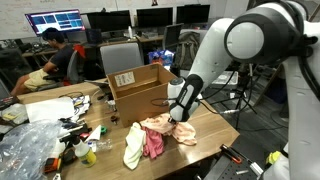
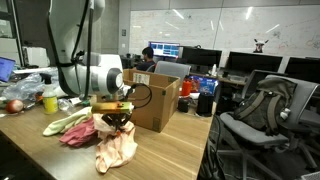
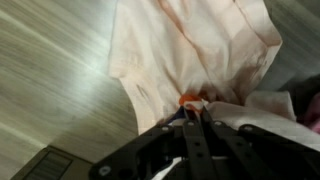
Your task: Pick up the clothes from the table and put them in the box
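The gripper should next lift the cream garment (image 1: 183,132) up high, move it across over the open cardboard box (image 1: 140,88) and release it, because the box's sides rise above the table.
The cream garment (image 3: 190,50) lies spread on the light wood table (image 3: 50,90). My gripper (image 3: 193,106) is shut on a pinched fold at its near edge, beside a small orange spot. In both exterior views the gripper (image 1: 180,118) (image 2: 115,122) points down onto the cream garment (image 1: 183,132) (image 2: 117,150) near the table's front edge. A pink garment (image 1: 154,143) (image 2: 80,133) lies next to it, and a yellow-green one (image 1: 133,147) (image 2: 62,123) beyond that. The brown cardboard box (image 1: 140,88) (image 2: 156,100) stands open just behind the clothes, its flaps up.
A clear plastic bag (image 1: 25,150) and small bottles and clutter (image 1: 80,145) fill one end of the table. Office chairs (image 2: 258,108) (image 1: 120,55) stand nearby. A seated person (image 1: 60,55) and desks with monitors lie behind. The table edge runs close to the cream garment.
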